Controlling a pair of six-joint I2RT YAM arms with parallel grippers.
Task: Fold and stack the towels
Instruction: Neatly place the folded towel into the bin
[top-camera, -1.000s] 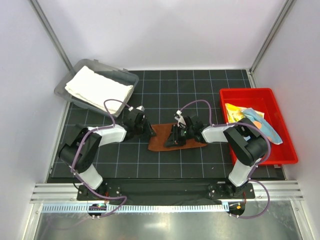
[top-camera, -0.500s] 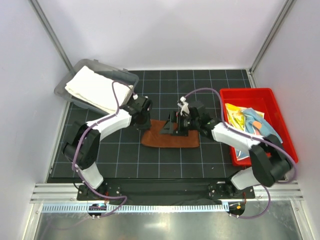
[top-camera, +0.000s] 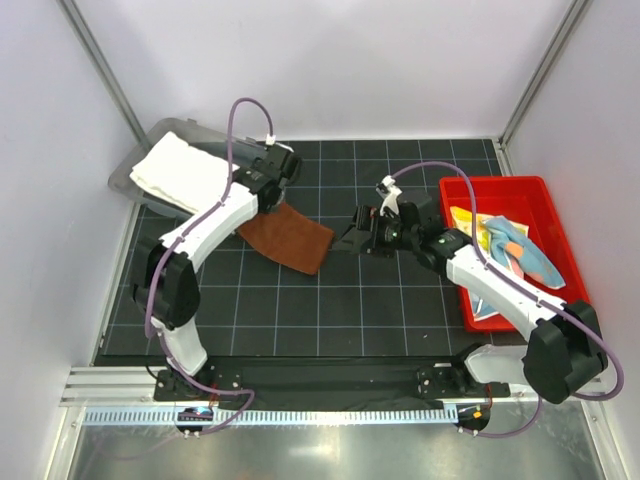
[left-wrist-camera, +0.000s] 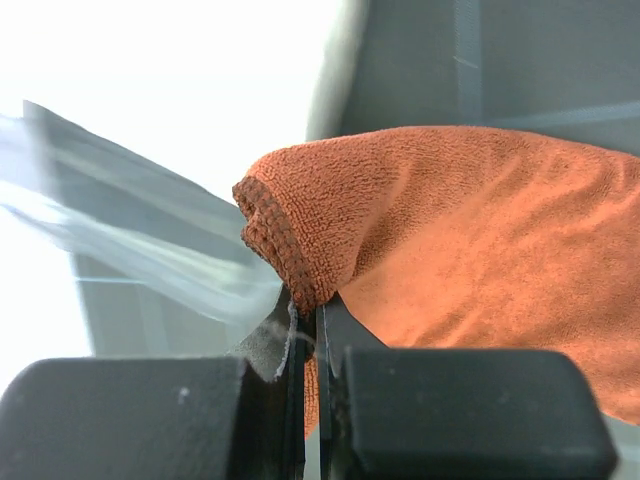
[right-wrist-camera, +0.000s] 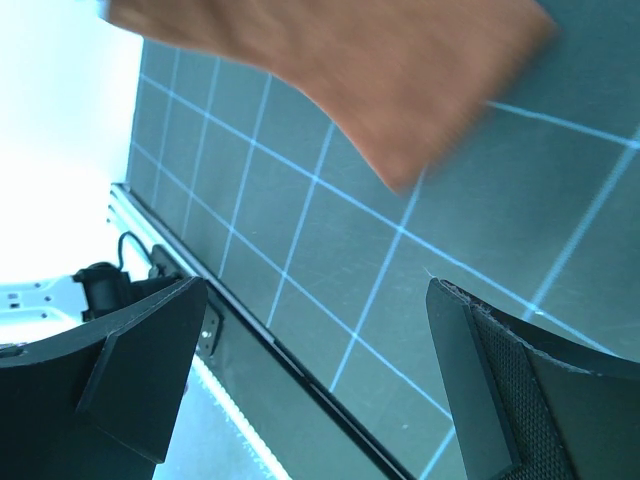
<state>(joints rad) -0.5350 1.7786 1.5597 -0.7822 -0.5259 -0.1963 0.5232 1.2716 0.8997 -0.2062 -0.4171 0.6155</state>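
The folded cream-white towel (top-camera: 178, 172) is to the left of my left gripper in the top view. I need to carry the brown towel that way and outward, and release it on top.
The rust-brown towel (top-camera: 290, 235) lies folded and slanted on the black grid mat, with its upper left corner lifted. My left gripper (top-camera: 271, 188) is shut on that corner beside the grey tray. In the left wrist view the brown towel (left-wrist-camera: 480, 230) bunches over the left gripper (left-wrist-camera: 310, 318), whose jaws pinch its hem. My right gripper (top-camera: 358, 236) hovers just right of the towel, open and holding nothing. From the right wrist, the right gripper (right-wrist-camera: 318, 290) spreads wide over bare mat, with the brown towel (right-wrist-camera: 350, 70) ahead of it. A cream-white towel (top-camera: 185, 175) lies folded in the tray.
The grey tray (top-camera: 150, 135) sits at the back left, its edge close to the left gripper. A red bin (top-camera: 560, 300) at the right holds a yellow towel (top-camera: 470, 225) and a light-blue towel (top-camera: 530, 255). White walls enclose the mat on three sides.
The left gripper shut on the brown towel's corner and dragged it up and left toward the tray. The right gripper let go, opened wide and drew back to the right.
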